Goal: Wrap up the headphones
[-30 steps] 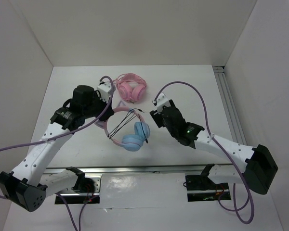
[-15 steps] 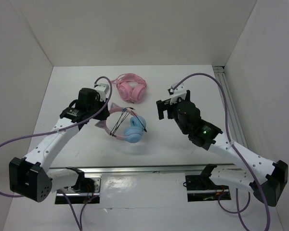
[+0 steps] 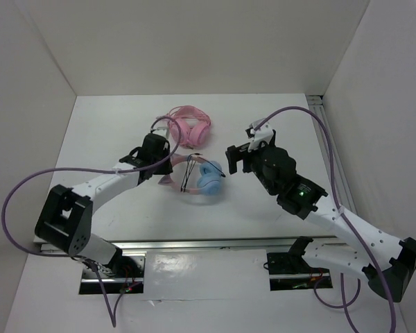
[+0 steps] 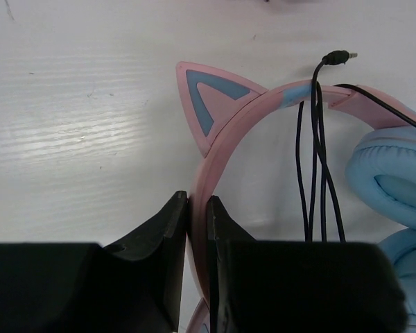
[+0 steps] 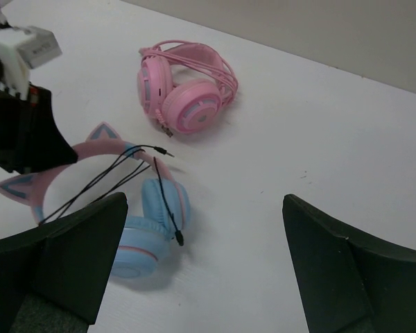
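My left gripper moves down next, sets the headband onto the white table below and releases it there, since the cable already loops across the pink headband (image 4: 225,128).
The headphones (image 3: 206,180) have light-blue ear cups (image 5: 149,225), a pink cat-ear headband (image 4: 225,128) and a thin black cable (image 4: 317,166) looped several times across the band. They lie on the white table at mid-left. My left gripper (image 3: 163,164) is shut on the headband (image 4: 200,229), just below one cat ear. Both cable plugs (image 5: 178,239) hang loose. My right gripper (image 3: 237,159) is open and empty, to the right of the headphones and apart from them; its fingers (image 5: 62,257) frame the ear cups in the right wrist view.
All-pink headphones (image 3: 188,128) lie behind the blue pair, near the table's back; they also show in the right wrist view (image 5: 184,94). White walls enclose the table on three sides. A metal rail (image 3: 326,146) runs along the right edge.
My left gripper has lowered the headphones to the right and onto the table, the arm stretching out low. My right gripper has risen and pulled back from the headphones, open.
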